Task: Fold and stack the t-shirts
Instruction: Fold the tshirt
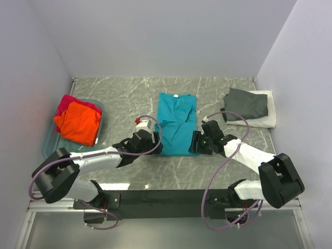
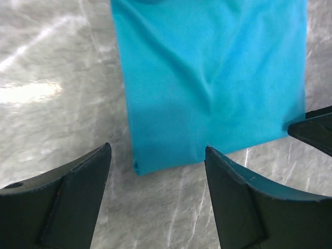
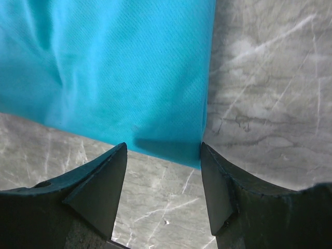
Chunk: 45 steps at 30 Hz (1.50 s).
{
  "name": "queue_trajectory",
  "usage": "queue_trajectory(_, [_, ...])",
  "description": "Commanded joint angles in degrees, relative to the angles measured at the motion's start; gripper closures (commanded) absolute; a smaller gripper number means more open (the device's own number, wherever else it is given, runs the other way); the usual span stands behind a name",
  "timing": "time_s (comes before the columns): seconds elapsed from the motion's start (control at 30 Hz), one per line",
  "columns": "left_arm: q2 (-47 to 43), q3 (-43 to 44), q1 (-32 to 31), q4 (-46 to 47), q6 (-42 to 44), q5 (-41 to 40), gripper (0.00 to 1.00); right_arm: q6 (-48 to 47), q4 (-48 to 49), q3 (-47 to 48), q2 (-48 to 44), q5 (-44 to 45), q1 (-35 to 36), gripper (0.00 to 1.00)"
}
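Next, the left gripper lowers onto the teal t-shirt's near corner (image 1: 160,154) (image 2: 143,165) and closes there, since that corner lies below the gripper, between its open fingers.
A teal t-shirt (image 1: 176,122), folded into a long strip, lies flat mid-table. My left gripper (image 1: 157,144) stands open at its near left corner, and in the left wrist view the hem (image 2: 207,67) lies just beyond the open left gripper (image 2: 156,148). My right gripper (image 1: 196,142) is open at the near right corner. The right wrist view shows that corner (image 3: 104,67) between the tips of the right gripper (image 3: 163,145), which holds nothing. Orange (image 1: 78,124) and magenta-red (image 1: 66,104) t-shirts lie heaped at the left. A folded dark grey t-shirt (image 1: 248,104) rests on a white one (image 1: 268,118) at the back right.
A clear bluish tub (image 1: 50,139) at the left holds the orange and magenta-red shirts. Grey walls close the table on three sides. Bare marble table (image 1: 119,98) shows between the tub and the teal shirt. One right finger (image 2: 314,132) shows at the left wrist view's edge.
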Motion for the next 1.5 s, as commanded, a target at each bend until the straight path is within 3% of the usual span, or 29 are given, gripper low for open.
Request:
queue_trajectory(0.0, [2.0,0.3,0.1,2.7,-0.7,3.0,0.22,1.1,2.3,-1.3,-0.5,-0.2,0.5,0.34])
queue_trajectory(0.53, [5.6,0.1,0.1,0.0,-2.3,2.9,0.31,2.2,3.8,-3.1,1.0,-0.2,1.7,0.34])
queue_trajectory(0.87, [8.8,-0.4,0.1,0.9,-3.0,4.0,0.54,2.2,2.9,-2.5,1.3,0.7,2.0,0.35])
queue_trajectory(1.0, [9.0,-0.4,0.1,0.5,-3.0,3.9,0.71,2.2,3.0,-2.7,1.5,0.7,2.0,0.36])
queue_trajectory(1.07, [8.8,-0.5,0.1,0.1,-2.9,3.7,0.79,2.2,3.1,-2.8,1.7,0.5,2.1,0.40])
queue_trajectory(1.1, [8.8,-0.6,0.1,-0.1,-3.0,3.8,0.93,2.2,3.0,-2.6,1.7,0.4,2.1,0.48])
queue_trajectory(1.13, [8.7,-0.6,0.1,-0.1,-3.0,3.7,0.99,2.2,2.9,-2.5,1.8,0.2,2.1,0.53])
queue_trajectory(1.2, [8.6,-0.8,0.1,-0.2,-2.9,4.0,0.99,2.1,2.3,-2.2,1.8,0.1,2.6,0.70])
queue_trajectory(1.27, [8.3,-0.9,0.1,-0.8,-2.7,4.5,1.00,1.7,0.8,-2.0,1.5,0.1,2.9,0.78])
queue_trajectory(1.3, [7.9,-1.0,0.1,-0.9,-2.4,4.9,0.99,1.5,0.0,-1.7,0.9,0.1,3.4,0.88])
queue_trajectory(1.4, [5.9,-1.8,0.1,-1.9,-1.7,7.3,0.99,1.2,-3.2,-1.7,-2.0,-0.4,4.7,1.00])
queue_trajectory(1.47, [3.6,-2.4,-0.2,-2.8,-1.1,9.7,0.99,1.4,-5.9,-1.9,-4.0,-0.4,6.1,1.00])
